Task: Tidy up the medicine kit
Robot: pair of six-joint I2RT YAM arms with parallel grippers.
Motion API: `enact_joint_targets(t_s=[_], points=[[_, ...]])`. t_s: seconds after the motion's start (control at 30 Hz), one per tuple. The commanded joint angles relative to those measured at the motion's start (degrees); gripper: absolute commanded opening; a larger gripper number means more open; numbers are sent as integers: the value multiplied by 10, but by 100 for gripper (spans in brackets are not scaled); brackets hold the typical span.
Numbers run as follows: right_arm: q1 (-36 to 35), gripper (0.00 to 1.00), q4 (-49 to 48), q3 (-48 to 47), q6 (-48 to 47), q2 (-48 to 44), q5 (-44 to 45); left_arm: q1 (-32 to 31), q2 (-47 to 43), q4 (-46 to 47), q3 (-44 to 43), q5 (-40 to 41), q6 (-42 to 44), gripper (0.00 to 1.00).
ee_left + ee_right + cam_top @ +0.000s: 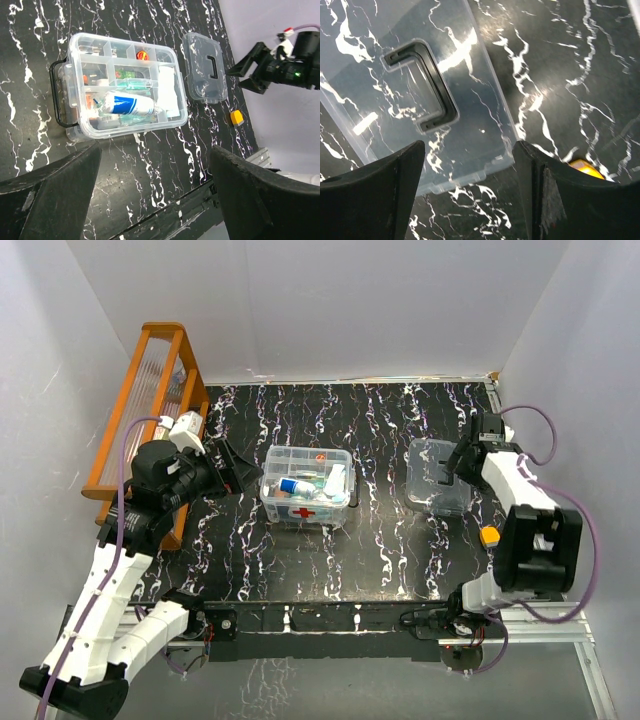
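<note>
I need to move my right gripper down and toward the handle next and put its fingers on both sides of the lid's edge (467,485) (491,80) beside that handle, because only the lid's corner is between them.
The clear kit box with a red cross (306,487) stands mid-table, its divided tray (125,80) on top holding a white-and-blue tube (131,105) and small items. The clear lid with a dark handle (438,476) lies flat to its right; it also shows in the left wrist view (204,67) and the right wrist view (420,95). My left gripper (238,466) is open and empty, left of the box. My right gripper (464,456) is open, hovering over the lid's right edge; in the right wrist view (470,195) the lid's corner lies between its fingers.
An orange slatted rack (150,400) stands at the far left, against the wall. A small orange piece (489,536) lies on the table right of the lid, also in the left wrist view (236,117). White walls close in the table on three sides.
</note>
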State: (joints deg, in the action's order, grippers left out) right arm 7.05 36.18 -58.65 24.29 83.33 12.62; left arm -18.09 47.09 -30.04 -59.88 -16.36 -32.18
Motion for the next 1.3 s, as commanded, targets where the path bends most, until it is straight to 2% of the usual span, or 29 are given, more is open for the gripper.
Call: enact_joint_targets(t_s=[0.0, 0.07, 0.2, 0.37, 0.53, 0.7, 0.87, 0.93, 0.97, 1.13, 1.27], points=[[24, 72, -69, -63, -10, 63, -83, 0, -15, 57, 22, -19, 5, 88], [25, 74, -79, -81, -13, 88, -109, 0, -16, 85, 32, -20, 3, 89], [30, 78, -76, -112, -13, 106, -73, 0, 9, 90, 11, -24, 12, 89], [51, 75, -79, -119, -17, 129, -83, 0, 33, 83, -5, -11, 29, 89], [54, 77, -76, -118, -1, 149, -67, 0, 36, 103, 3, -9, 19, 89], [57, 77, -82, -113, 3, 174, -98, 0, 32, 112, 15, 0, 13, 89], [57, 68, -72, -110, 0, 191, -100, 0, 33, 116, 18, 3, 9, 89], [57, 57, -71, -105, -7, 191, -101, 0, 35, 115, 13, -12, 13, 89], [58, 55, -69, -103, -8, 191, -100, 0, 35, 115, 13, -16, 13, 89], [58, 65, -65, -98, -17, 193, -121, 0, 23, 113, 25, -10, 12, 89], [57, 69, -72, -89, -13, 186, -188, 0, 23, 107, 21, -6, 15, 89]])
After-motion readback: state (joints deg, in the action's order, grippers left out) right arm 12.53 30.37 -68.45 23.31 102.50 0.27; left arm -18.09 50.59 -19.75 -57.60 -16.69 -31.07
